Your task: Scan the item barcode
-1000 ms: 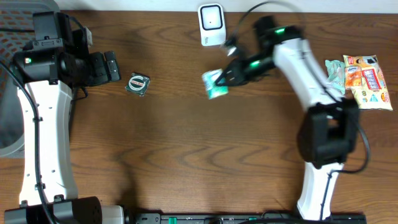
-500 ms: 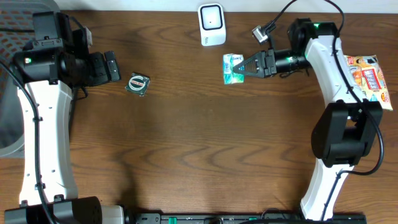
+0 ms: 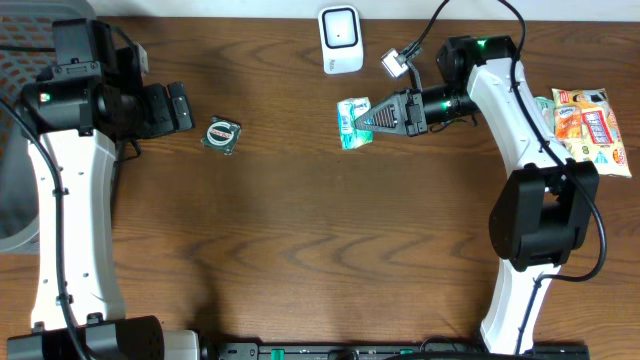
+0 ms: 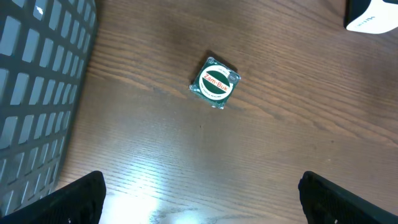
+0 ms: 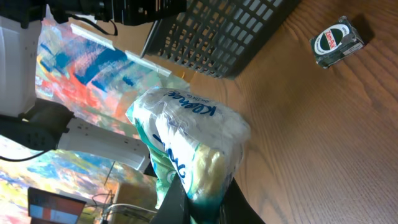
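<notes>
My right gripper swings outward to the scanner (image 3: pixel 340 40) next. Then it goes across and down beside the snack packets' near edge (image 3: pixel 604 172) and releases the tissue pack, because others lie there.
My right gripper (image 3: pixel 372 118) is shut on a green and white tissue pack (image 3: pixel 352 122), held above the table just below and right of the white scanner (image 3: pixel 340 40). In the right wrist view the pack (image 5: pixel 193 143) is pinched at its lower end by the gripper (image 5: pixel 202 199), and its printed face shows. My left gripper (image 3: pixel 180 107) stands open at the left, with nothing between its fingers (image 4: pixel 81 199). A small green tin (image 3: pixel 221 134) lies on the table just right of it, also seen at the tin (image 4: pixel 214 83) in the left wrist view.
A grey mesh basket (image 3: pixel 20 45) sits at the far left, basket (image 4: pixel 37 81). Several snack packets (image 3: pixel 590 125) lie at the right edge. The scanner's corner (image 4: pixel 373 15) shows at the top right of the left wrist view. The tin (image 5: pixel 337 42) appears far off.
The right gripper lifted the tissue pack higher, with little overall sideways movement. The left arm and the tin have not moved.
</notes>
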You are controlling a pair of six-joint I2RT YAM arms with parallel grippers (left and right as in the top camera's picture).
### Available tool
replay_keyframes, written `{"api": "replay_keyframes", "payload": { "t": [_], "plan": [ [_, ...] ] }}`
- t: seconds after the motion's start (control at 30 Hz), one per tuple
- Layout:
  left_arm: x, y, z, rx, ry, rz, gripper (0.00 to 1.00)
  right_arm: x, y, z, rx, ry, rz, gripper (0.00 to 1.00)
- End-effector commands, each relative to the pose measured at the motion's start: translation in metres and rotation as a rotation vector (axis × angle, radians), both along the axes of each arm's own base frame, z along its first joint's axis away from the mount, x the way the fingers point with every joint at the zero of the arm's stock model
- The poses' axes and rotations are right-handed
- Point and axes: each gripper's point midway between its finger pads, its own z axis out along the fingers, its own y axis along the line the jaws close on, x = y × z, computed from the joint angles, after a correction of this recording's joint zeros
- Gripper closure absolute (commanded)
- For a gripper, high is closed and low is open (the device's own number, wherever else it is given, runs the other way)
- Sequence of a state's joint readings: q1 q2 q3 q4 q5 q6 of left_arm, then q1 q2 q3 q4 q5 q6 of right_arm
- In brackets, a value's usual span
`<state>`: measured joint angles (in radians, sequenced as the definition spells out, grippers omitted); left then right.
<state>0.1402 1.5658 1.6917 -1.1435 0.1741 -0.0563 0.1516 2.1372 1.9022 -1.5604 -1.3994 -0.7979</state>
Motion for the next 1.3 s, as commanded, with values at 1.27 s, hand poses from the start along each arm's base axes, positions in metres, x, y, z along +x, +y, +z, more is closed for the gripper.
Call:
{"api": "replay_keyframes", "payload": {
  "t": [1.27],
  "plan": [
    [0.000, 0.001, -0.002, -0.003, 0.007, 0.009, 0.02, 0.206, -0.041, -0.029, -1.120, -0.621, -0.886, 0.99]
  ]
}}
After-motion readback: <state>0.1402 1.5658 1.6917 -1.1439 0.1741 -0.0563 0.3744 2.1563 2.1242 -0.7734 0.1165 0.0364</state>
